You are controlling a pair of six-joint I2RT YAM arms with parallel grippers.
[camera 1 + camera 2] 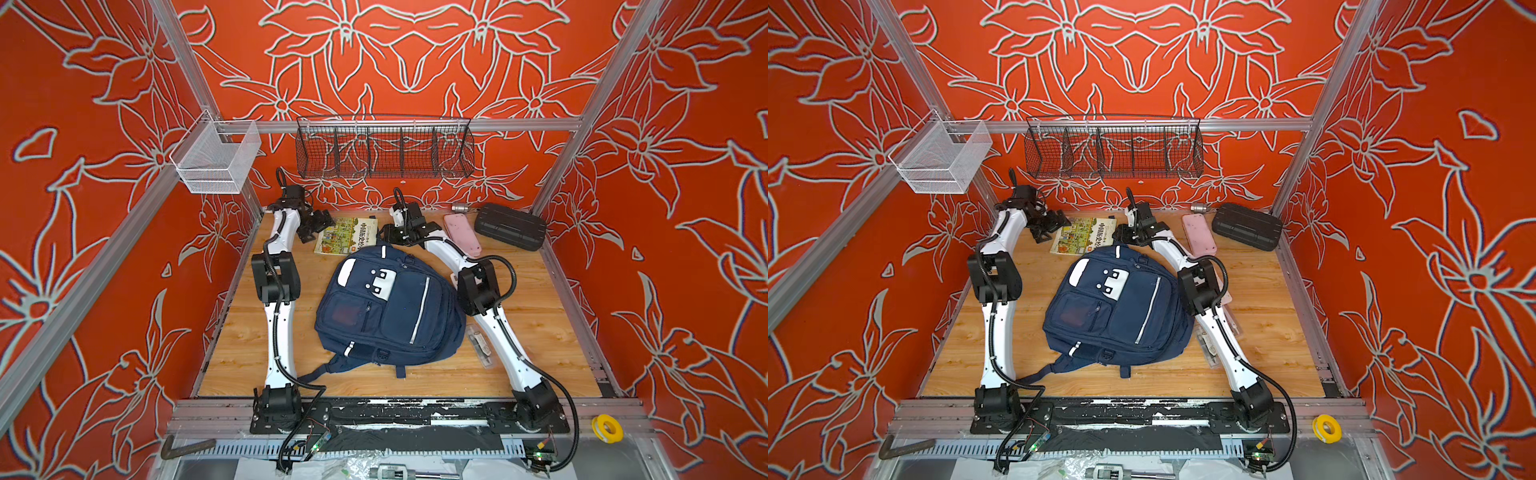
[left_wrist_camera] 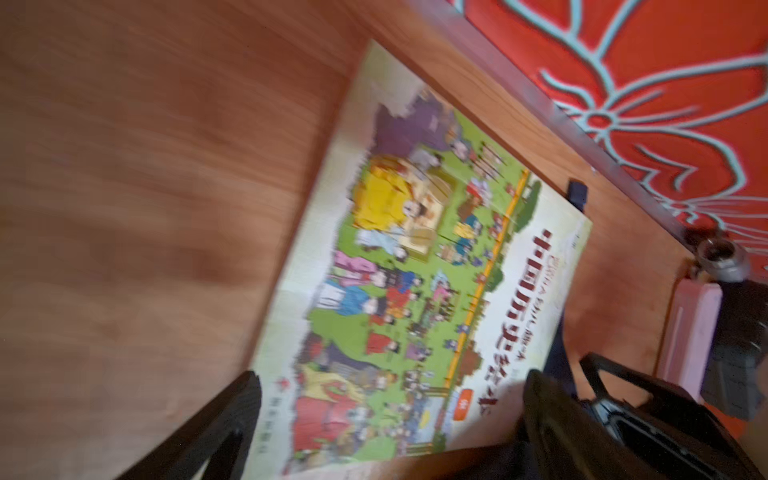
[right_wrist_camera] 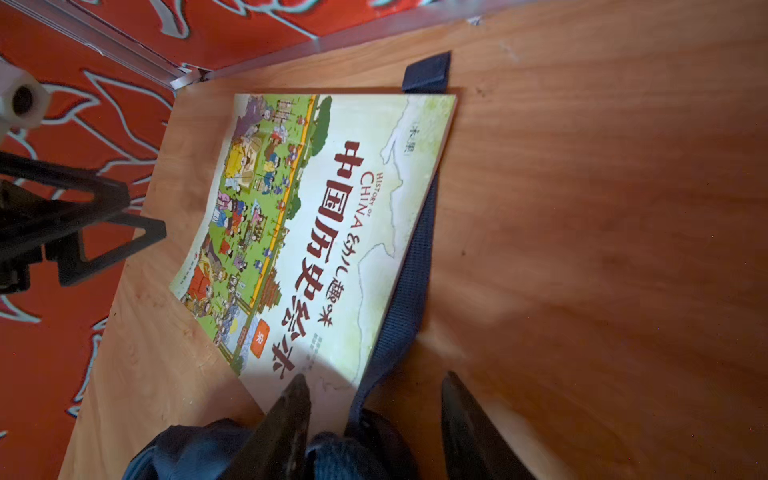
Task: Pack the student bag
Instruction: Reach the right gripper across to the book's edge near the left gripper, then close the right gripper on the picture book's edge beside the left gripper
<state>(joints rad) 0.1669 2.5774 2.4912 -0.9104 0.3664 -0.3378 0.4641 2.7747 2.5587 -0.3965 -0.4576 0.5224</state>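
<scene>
The left gripper lowers and turns next until its fingers straddle the near end of the book's left edge (image 1: 318, 248) (image 2: 276, 356), since they now face the book's flat cover.
The student bag (image 1: 386, 307) (image 1: 1117, 307), navy with white patches, lies flat mid-table, its front pockets facing up. Behind it lies a picture book (image 1: 345, 235) (image 1: 1081, 235) (image 3: 316, 216); a navy strap (image 3: 411, 257) of the bag runs under the book's edge. My left gripper (image 1: 320, 226) (image 2: 390, 399) hovers wide open over the book's (image 2: 415, 270) near-left part, holding nothing. My right gripper (image 1: 388, 235) (image 3: 376, 380) is at the bag's top end. Its jaws stand partly open astride the strap and the bag's navy fabric (image 3: 199, 453), with gaps on both sides.
A pink pencil case (image 1: 461, 235) and a black ribbed hard case (image 1: 510, 226) lie at the back right. A clear plastic box (image 1: 482, 345) sits under the right arm beside the bag. A black wire basket (image 1: 384, 149) and a white one (image 1: 216, 162) hang above the wooden table (image 1: 540, 332).
</scene>
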